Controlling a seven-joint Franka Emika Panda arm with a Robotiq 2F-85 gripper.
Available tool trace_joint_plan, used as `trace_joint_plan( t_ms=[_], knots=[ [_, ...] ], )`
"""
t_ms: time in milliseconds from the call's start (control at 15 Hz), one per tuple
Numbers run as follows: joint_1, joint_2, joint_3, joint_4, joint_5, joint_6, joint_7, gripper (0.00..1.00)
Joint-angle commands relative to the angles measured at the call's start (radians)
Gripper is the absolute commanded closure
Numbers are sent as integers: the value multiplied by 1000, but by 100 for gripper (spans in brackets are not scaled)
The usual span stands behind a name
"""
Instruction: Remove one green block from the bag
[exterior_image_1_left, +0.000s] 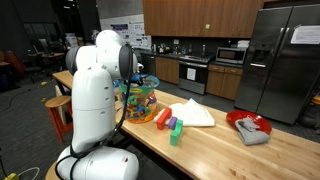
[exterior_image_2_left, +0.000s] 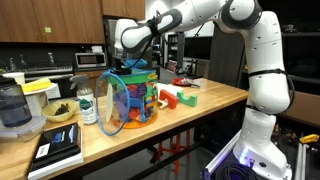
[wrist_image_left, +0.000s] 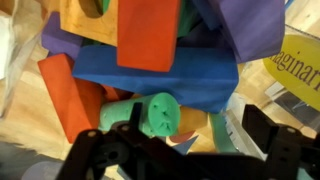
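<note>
I will move my gripper to the left in the wrist view and close it across the green block's round end (wrist_image_left: 160, 114), because that end of the block is off-centre, beside one finger.
The bag (exterior_image_1_left: 138, 98) is clear crinkly plastic full of many-coloured blocks and stands on the wooden table; it also shows in the other exterior view (exterior_image_2_left: 128, 100). My gripper (exterior_image_2_left: 137, 66) reaches down into its open top. In the wrist view the gripper (wrist_image_left: 185, 150) is open, with its dark fingers wide apart over the pile. A pale green round-ended piece (wrist_image_left: 158, 114) lies between the fingers. A narrow, darker green block (wrist_image_left: 217, 132) shows beside it, near the right-hand finger, partly under a blue block (wrist_image_left: 160, 75). Nothing is held.
Loose blocks lie on the table beside the bag: a chunky pale green one (exterior_image_1_left: 175, 131), a red one (exterior_image_2_left: 169, 97), a purple one (exterior_image_1_left: 170, 123). A white cloth (exterior_image_1_left: 192, 113) and a red bowl with grey cloth (exterior_image_1_left: 248, 126) lie further along. A bottle (exterior_image_2_left: 88, 104) and a basket (exterior_image_2_left: 12, 105) stand near the bag.
</note>
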Motion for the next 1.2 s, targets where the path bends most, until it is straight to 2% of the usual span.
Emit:
trace_joint_plan(
  t_ms=[0, 533, 1133],
  knots=[
    [12, -22, -21, -47, -34, 15, 23, 0],
    [11, -38, -38, -84, -83, 39, 51, 0],
    [22, -33, -59, -103, -197, 108, 136, 0]
  ],
)
